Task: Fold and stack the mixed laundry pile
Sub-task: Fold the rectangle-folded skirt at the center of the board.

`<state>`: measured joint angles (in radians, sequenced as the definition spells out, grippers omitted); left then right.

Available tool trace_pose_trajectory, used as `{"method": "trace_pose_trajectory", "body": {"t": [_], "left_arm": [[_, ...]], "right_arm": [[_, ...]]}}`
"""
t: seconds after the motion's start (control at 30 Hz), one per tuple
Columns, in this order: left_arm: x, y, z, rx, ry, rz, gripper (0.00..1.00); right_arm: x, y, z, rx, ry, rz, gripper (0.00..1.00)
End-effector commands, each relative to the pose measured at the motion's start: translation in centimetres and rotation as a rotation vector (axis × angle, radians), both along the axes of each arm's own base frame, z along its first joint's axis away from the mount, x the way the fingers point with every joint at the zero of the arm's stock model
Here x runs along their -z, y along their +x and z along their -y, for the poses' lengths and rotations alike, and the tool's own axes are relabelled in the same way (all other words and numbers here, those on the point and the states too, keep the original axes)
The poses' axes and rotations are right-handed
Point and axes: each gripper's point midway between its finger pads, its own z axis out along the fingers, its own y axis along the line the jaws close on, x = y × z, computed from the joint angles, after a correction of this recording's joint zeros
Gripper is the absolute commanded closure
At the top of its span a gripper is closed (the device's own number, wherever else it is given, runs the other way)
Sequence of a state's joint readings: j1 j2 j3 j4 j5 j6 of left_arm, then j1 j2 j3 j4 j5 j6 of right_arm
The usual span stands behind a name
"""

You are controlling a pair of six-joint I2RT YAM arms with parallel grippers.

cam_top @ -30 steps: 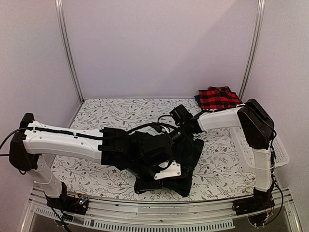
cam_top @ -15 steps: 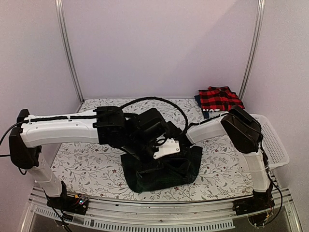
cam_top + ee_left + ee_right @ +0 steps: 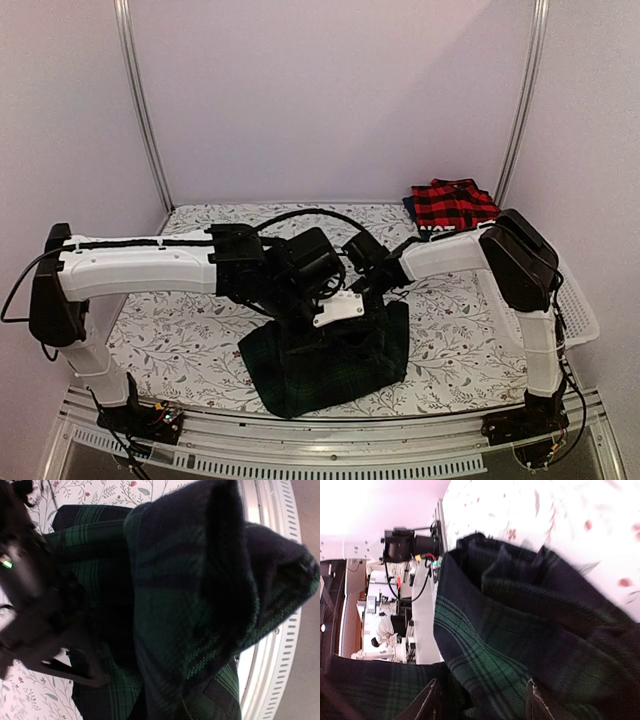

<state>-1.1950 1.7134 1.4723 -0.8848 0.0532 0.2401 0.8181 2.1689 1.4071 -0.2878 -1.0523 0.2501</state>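
My left gripper carries the still hanging plaid outward next, lowers it there and releases it, since the garment's far edge (image 3: 76,692) lies below and outward of the gripper.
The dark green-navy plaid garment (image 3: 330,365) hangs over the near middle of the table, held up by its top edge. My left gripper (image 3: 328,312) is shut on that edge; in the left wrist view the garment (image 3: 190,605) covers the fingers. My right gripper (image 3: 377,287) has opened and is letting go of the top right part; in its wrist view the plaid (image 3: 520,630) runs between the two fingers (image 3: 429,702) of my right gripper (image 3: 481,692). The red-and-black checked shirt (image 3: 452,205) lies folded at the back right on a navy folded garment (image 3: 410,206).
A white lattice basket (image 3: 578,305) stands at the right edge behind the right arm. The floral table cloth (image 3: 190,340) covers the table. A metal rail (image 3: 330,445) runs along the near edge, and frame posts stand at the back corners.
The plaid garment went from bunched under the grippers to more spread out on the table. Its lower hem now hangs closer to the near edge, and the right gripper has moved slightly down.
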Motion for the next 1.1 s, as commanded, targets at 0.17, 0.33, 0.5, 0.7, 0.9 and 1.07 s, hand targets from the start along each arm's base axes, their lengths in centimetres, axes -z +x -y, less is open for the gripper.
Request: {"method": "trace_pose_trajectory", "body": {"t": [0.17, 0.33, 0.5, 0.7, 0.9, 1.07], "left_arm": [[-0.3, 2.5, 0.5, 0.002, -0.073, -0.03, 0.97], [1.4, 5.6, -0.1, -0.041, -0.068, -0.057, 0.94], [4.0, 8.8, -0.6, -0.077, -0.036, -0.022, 0.89], [6.6, 15.3, -1.4, -0.23, 0.024, 0.103, 0.72], [3.0, 21.5, -5.4, -0.548, -0.029, 0.217, 0.4], [-3.9, 20.4, -7.2, -0.718, -0.263, 0.14, 0.16]], "right_arm": [[-14.2, 8.7, 1.4, 0.148, 0.233, 0.141, 0.41], [-13.4, 11.0, 4.5, 0.262, 0.177, 0.116, 0.4], [-13.4, 10.9, 8.0, 0.36, 0.13, 0.128, 0.4], [-13.9, 8.8, 11.8, 0.45, 0.085, 0.159, 0.39], [-14.8, 5.9, 13.5, 0.461, 0.097, 0.193, 0.39], [-15.3, 2.8, 12.6, 0.386, 0.102, 0.231, 0.4]]}}
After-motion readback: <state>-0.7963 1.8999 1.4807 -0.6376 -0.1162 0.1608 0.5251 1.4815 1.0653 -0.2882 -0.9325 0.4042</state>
